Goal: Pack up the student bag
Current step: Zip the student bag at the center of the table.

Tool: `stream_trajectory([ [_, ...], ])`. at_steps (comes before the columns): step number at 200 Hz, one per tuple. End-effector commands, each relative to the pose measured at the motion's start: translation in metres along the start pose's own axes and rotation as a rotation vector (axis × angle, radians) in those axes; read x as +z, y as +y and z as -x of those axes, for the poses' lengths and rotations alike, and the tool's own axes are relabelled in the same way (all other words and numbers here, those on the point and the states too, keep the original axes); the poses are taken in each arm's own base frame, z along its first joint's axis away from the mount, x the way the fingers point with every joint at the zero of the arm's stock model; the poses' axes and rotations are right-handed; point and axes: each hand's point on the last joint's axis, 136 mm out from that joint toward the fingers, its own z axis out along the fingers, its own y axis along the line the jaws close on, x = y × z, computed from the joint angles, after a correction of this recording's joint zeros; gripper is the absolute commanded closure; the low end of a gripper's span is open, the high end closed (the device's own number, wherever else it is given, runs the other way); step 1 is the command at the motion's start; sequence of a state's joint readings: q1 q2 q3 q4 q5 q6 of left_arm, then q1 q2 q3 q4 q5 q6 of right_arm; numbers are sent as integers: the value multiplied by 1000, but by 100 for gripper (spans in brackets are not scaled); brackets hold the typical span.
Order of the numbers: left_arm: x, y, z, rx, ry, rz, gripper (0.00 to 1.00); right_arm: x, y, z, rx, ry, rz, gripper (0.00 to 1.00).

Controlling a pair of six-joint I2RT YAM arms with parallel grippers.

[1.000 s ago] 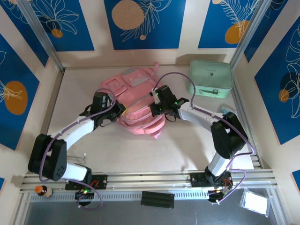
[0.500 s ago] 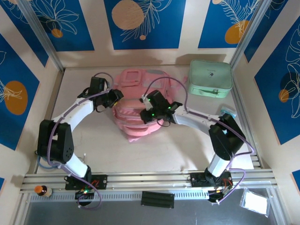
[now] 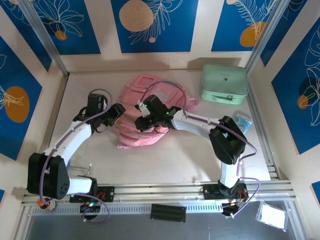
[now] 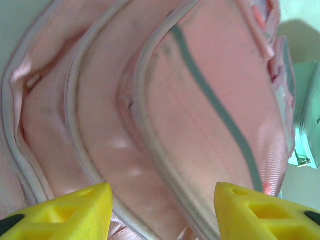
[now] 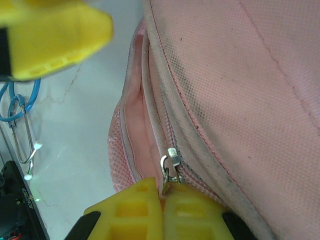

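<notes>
My right gripper moves along the seam toward the bag's edge by the green case next and releases the pull, since the seam runs on past the zipper pull (image 5: 167, 174).
The student bag (image 3: 131, 134), a soft pink backpack, lies crumpled in the middle of the table. My left gripper (image 3: 118, 111) hovers at its left side, open, with the bag's piped pocket seams (image 4: 200, 100) between and beyond the yellow fingers and nothing held (image 4: 162, 200). My right gripper (image 3: 143, 116) reaches over the bag's middle. In the right wrist view it is shut (image 5: 163, 192) on the small metal zipper pull (image 5: 167, 174) of the bag (image 5: 240, 75). One yellow finger of the left gripper (image 5: 55, 35) shows close above.
A mint green hard case (image 3: 224, 84) stands at the back right, also at the edge of the left wrist view (image 4: 307, 120). A small blue packet (image 3: 243, 120) lies by the right wall. A blue stethoscope with metal ear tubes (image 5: 17, 115) lies at the front left of the table, by the base of the left arm.
The left gripper has opened and drawn back to the bag's left side. The right arm has moved left with the zipper pull, and the bag has shifted and turned leftward.
</notes>
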State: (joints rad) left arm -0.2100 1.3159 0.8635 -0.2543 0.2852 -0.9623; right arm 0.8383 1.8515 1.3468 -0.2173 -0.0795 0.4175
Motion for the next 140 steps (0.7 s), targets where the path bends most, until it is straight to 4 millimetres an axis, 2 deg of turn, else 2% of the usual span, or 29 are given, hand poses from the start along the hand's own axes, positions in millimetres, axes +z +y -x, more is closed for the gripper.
stream_trajectory([
  [1, 8, -16, -5, -52, 24, -90, 48, -2, 28, 12, -41, -21, 101, 100],
  [37, 24, -34, -5, -61, 65, -161, 53, -4, 27, 8, -45, -15, 94, 100],
  [55, 30, -35, -4, -66, 68, -161, 57, -4, 24, 5, -42, -10, 79, 100],
  [66, 32, -32, -3, -68, 69, -152, 63, -5, 21, 3, -42, -7, 63, 100],
  [84, 36, -30, -3, -68, 72, -141, 75, -9, 10, -3, -43, -6, 3, 100],
  [95, 37, -27, -3, -66, 72, -130, 77, -14, 3, -9, -57, -7, -22, 100],
  [112, 38, -26, -3, -55, 71, -123, 86, -26, -7, -16, -78, -36, -45, 100],
  [140, 37, -25, -1, -32, 66, -101, 95, -46, -42, -31, -73, -39, -169, 100],
])
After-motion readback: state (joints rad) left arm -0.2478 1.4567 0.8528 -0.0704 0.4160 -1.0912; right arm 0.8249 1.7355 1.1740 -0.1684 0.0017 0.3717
